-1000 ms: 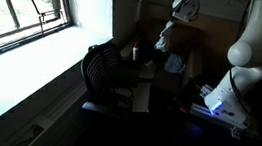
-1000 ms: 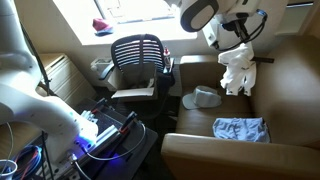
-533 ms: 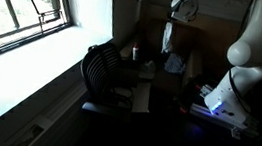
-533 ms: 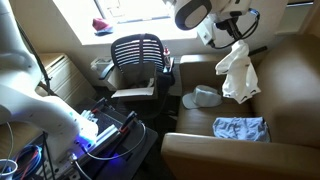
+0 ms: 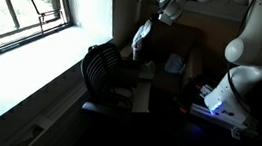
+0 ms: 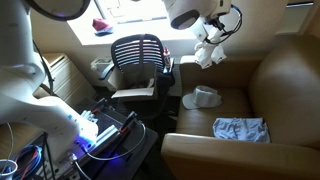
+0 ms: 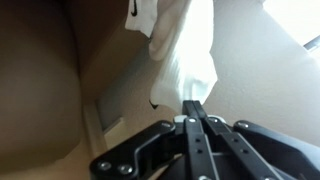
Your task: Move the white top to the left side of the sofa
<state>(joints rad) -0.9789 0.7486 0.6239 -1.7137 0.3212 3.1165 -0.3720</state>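
Note:
I should lower my gripper toward the grey cap-like item [image 6: 203, 97] below it on the sofa [image 6: 290, 90] seat and release the white top, because the cloth is hanging high.
My gripper [image 7: 192, 108] is shut on the white cloth [image 7: 185, 50], which hangs from the closed fingers in the wrist view. In both exterior views the white cloth [image 6: 208, 52] [image 5: 143, 36] is held in the air above the brown sofa [image 6: 290, 90], near its end by the black office chair [image 6: 138, 62]. The gripper [image 6: 214, 38] is above the cloth.
A blue cloth [image 6: 240, 128] and a grey cap-like item [image 6: 202, 97] lie on the sofa seat. The chair stands beside the sofa under a window [image 5: 19, 4]. The robot base with cables [image 6: 95, 125] is at the front.
The gripper has carried the white cloth across the sofa toward the chair end.

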